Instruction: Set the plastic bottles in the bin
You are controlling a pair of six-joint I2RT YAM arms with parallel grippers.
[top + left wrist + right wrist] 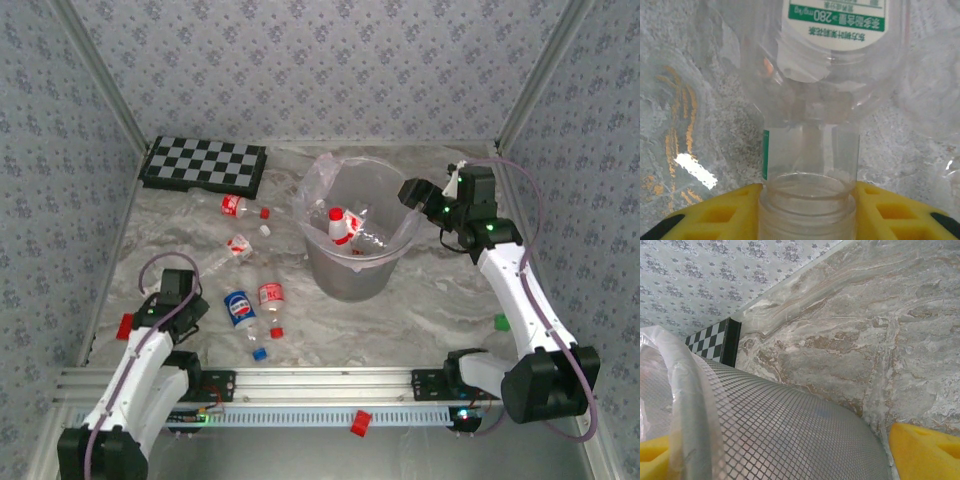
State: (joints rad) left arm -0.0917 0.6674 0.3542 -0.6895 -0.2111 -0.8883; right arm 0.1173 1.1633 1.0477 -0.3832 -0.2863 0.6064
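The left gripper next raises the uncapped bottle above the bin's rim, carries it outward over the bin's opening and releases it. That opening stands outward and higher.
A clear uncapped plastic bottle with a green-and-white label lies on the marble table. My left gripper is shut on its neck, a yellow pad pressed to each side. From above, the left gripper sits at the table's left, near three more bottles. Another red-labelled bottle lies farther back. The grey bin holds a red-capped bottle. My right gripper hangs open at the bin's right rim. Its fingers straddle the bin's wall.
A chequered board lies at the back left. Flat pieces of coloured tape are scattered: a red piece beside the left arm, another red piece on the front rail, a green piece by the right arm. Patterned walls close three sides.
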